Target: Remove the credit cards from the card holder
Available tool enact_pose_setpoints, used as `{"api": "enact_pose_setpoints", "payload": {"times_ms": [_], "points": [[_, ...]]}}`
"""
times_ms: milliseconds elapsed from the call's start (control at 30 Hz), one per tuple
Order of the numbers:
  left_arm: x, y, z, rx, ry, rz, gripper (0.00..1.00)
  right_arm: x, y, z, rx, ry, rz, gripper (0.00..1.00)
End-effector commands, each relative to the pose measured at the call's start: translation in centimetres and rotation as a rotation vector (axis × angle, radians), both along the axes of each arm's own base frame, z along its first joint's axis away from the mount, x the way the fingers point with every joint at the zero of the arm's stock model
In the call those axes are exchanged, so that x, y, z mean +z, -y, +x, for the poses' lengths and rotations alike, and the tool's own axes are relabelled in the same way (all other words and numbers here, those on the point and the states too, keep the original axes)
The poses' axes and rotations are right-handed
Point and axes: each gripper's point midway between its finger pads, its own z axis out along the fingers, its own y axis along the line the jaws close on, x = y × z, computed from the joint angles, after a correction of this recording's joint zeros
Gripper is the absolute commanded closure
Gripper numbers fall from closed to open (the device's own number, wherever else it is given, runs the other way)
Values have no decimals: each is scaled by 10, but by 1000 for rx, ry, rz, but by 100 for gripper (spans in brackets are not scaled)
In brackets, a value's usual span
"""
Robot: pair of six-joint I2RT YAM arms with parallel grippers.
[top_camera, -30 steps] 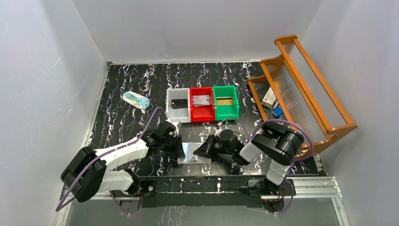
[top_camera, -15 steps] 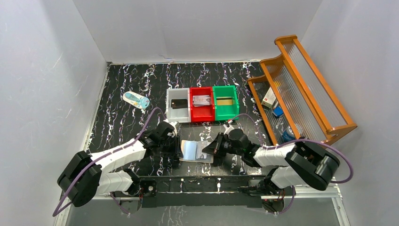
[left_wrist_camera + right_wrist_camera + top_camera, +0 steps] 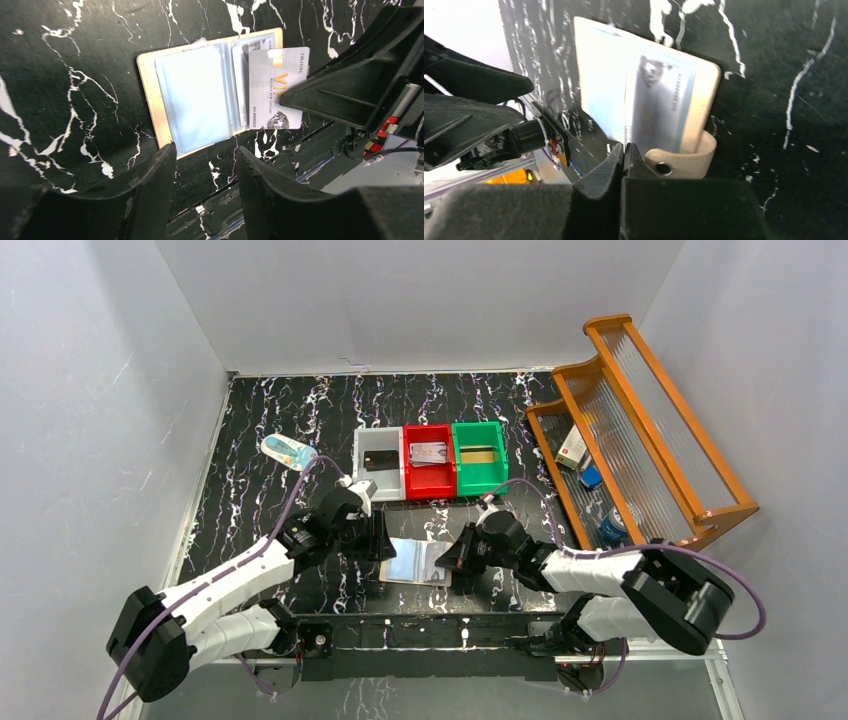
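The right gripper already has the silvery-grey card free and next carries it up and outward over the red bin (image 3: 430, 464), lowers and releases it, since a silvery card lies there.
The beige card holder (image 3: 412, 562) lies open on the black marble table, pale blue pockets up; it also shows in the left wrist view (image 3: 195, 100). A silvery-grey credit card (image 3: 277, 87) is held fully out of its right-hand pocket, just above the holder. My right gripper (image 3: 455, 558) is shut on that card's edge (image 3: 659, 112), its fingertips (image 3: 626, 150) pressed together beside the holder's snap tab (image 3: 684, 160). My left gripper (image 3: 205, 155) is open and empty, just over the holder's left edge (image 3: 375, 540).
A white bin (image 3: 364, 477) holding a black card, a red bin (image 3: 429, 483) holding a silvery card and a green bin (image 3: 481, 482) holding a gold card stand behind the holder. A wooden rack (image 3: 640, 420) stands at right. A small pale-blue object (image 3: 285, 450) lies at far left.
My left gripper has drawn back up off the holder. My right arm has stretched out low, its gripper moving right from the holder's middle to its right edge. The holder has turned slightly.
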Motion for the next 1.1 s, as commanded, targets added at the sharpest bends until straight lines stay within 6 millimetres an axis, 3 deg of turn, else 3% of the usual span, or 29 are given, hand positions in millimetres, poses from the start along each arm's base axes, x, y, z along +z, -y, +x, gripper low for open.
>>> {"api": "enact_pose_setpoints", "payload": {"times_ms": [0, 67, 233, 300, 400, 567, 667, 833, 1067], "points": [[19, -17, 9, 39, 80, 67, 51, 48, -6, 24, -2, 176, 7, 96], [25, -26, 14, 61, 117, 102, 45, 59, -2, 29, -2, 233, -14, 96], [42, -62, 34, 162, 217, 278, 12, 96, 12, 52, -40, 436, -96, 97], [49, -76, 42, 185, 263, 350, 4, 113, 17, 66, -59, 526, -149, 100], [49, -93, 50, 216, 270, 391, 2, 136, 21, 86, -65, 660, -224, 100], [37, -120, 67, 328, 192, 271, 2, 164, 18, 126, -37, 879, -408, 100], [42, -123, 74, 351, 219, 255, 2, 167, 1, 145, 119, 1046, -527, 100], [39, -124, 69, 346, 201, 260, 1, 164, -20, 182, 284, 1230, -732, 100], [45, -132, 73, 376, 236, 289, 2, 131, -36, 232, 478, 1295, -1040, 100]]}}
